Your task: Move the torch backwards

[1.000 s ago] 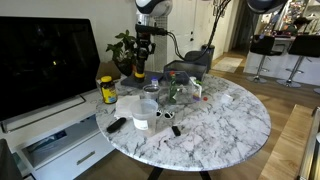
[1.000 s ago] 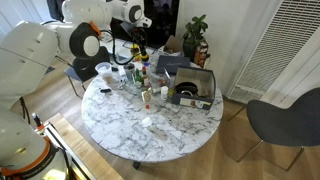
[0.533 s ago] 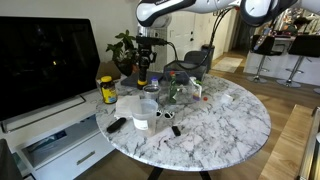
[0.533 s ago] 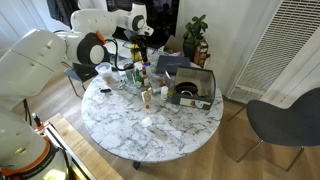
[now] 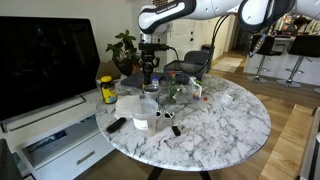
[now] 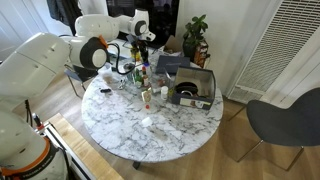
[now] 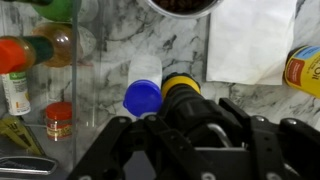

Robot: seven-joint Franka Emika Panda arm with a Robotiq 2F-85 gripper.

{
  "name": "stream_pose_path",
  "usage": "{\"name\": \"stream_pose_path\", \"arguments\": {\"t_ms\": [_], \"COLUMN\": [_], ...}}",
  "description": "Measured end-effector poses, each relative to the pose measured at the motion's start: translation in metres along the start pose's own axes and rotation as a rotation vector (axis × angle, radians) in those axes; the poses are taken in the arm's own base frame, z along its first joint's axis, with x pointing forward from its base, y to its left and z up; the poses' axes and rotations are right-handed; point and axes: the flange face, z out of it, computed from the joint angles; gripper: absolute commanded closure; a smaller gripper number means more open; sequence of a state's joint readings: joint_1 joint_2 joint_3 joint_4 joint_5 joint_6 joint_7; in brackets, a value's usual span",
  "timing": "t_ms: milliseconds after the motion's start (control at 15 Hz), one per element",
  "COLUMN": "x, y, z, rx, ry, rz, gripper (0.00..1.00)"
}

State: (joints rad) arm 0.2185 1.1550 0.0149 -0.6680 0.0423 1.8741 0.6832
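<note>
My gripper moves the torch [image 7: 186, 98] slightly to the blue-capped bottle's side next, toward the wrist view's left, and releases it a little closer to my base.
The torch [image 7: 186, 98] is a dark cylinder with a yellow band [image 7: 180, 83] at its far end. In the wrist view it sits between my fingers, pointing down at the marble table. My gripper [image 7: 186, 118] is shut on it. In both exterior views the gripper [image 5: 149, 60] [image 6: 140, 45] hangs over the cluttered side of the round table [image 5: 220, 125] and holds the torch [image 5: 148, 74] upright just above the bottles there. Whether its tip touches the table is hidden.
A blue-capped bottle [image 7: 142, 97] stands right beside the torch. An orange-capped bottle [image 7: 28, 50], a red-capped jar [image 7: 58, 118], white paper [image 7: 250, 40] and the yellow jar [image 7: 305, 70] [image 5: 107, 90] are near. A black remote-like bar [image 5: 116, 125], a cup [image 5: 146, 110] and a black box [image 6: 192, 88] also stand on the table.
My gripper, with the torch in it, has moved down, closer to the table. The other things have not moved.
</note>
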Motion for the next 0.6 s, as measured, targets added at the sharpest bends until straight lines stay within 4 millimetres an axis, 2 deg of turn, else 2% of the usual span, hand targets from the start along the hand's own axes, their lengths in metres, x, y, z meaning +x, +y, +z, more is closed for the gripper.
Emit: {"name": "stream_pose_path", "arguments": {"t_ms": [400,600], "x": [-0.001,-0.003], "y": [0.012,0.011], "z": [0.006,0.006], "rx": [-0.078,-0.083], "ry": [-0.041,-0.044], "rz": [0.024,0.021], "gripper": [0.73,0.73]}}
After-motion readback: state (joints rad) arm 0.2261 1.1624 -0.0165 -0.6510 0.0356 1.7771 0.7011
